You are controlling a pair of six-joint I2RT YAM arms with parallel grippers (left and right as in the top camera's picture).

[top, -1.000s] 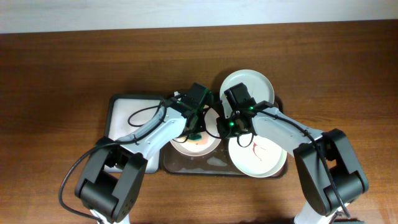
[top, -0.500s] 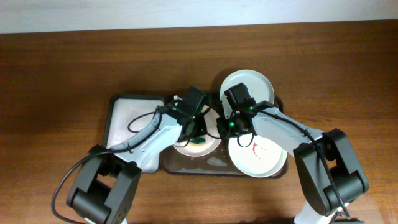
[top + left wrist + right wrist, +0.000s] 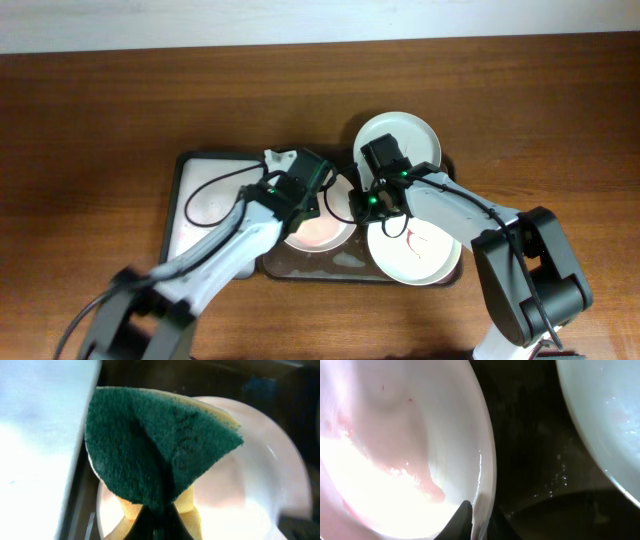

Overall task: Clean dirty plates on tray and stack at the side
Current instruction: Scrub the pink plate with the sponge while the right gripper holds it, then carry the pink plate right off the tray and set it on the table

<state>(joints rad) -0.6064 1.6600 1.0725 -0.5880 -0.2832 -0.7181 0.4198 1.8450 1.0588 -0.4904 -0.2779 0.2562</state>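
Observation:
My left gripper needs to sweep to the left in the overhead view, over the white tray's bottom where it is free of plates. Then it should go down and let go of the sponge (image 3: 160, 445).
Three white plates lie on the dark brown tray (image 3: 345, 270). The left plate (image 3: 322, 230) is wet with a pink smear. The front right plate (image 3: 420, 252) has red scribbles. The pale green plate (image 3: 400, 138) overlaps the tray's far edge. My left gripper (image 3: 303, 188) is shut on a green and yellow sponge (image 3: 160, 445), held over the left plate's (image 3: 260, 480) edge, beside the white tray. My right gripper (image 3: 366, 204) is shut on the right rim (image 3: 481, 510) of the left plate (image 3: 395, 460). The tray floor (image 3: 530, 460) is wet.
A smaller black-rimmed, white-lined tray (image 3: 205, 200) lies just left of the brown tray; it also shows in the left wrist view (image 3: 35, 435). The pale plate's edge (image 3: 605, 420) lies right of my right gripper. Bare wooden table surrounds both trays.
My left gripper has moved up and to the left with the sponge, off the plate's middle toward its left edge. The plate's red marks are now a pink smear. The right gripper has not moved.

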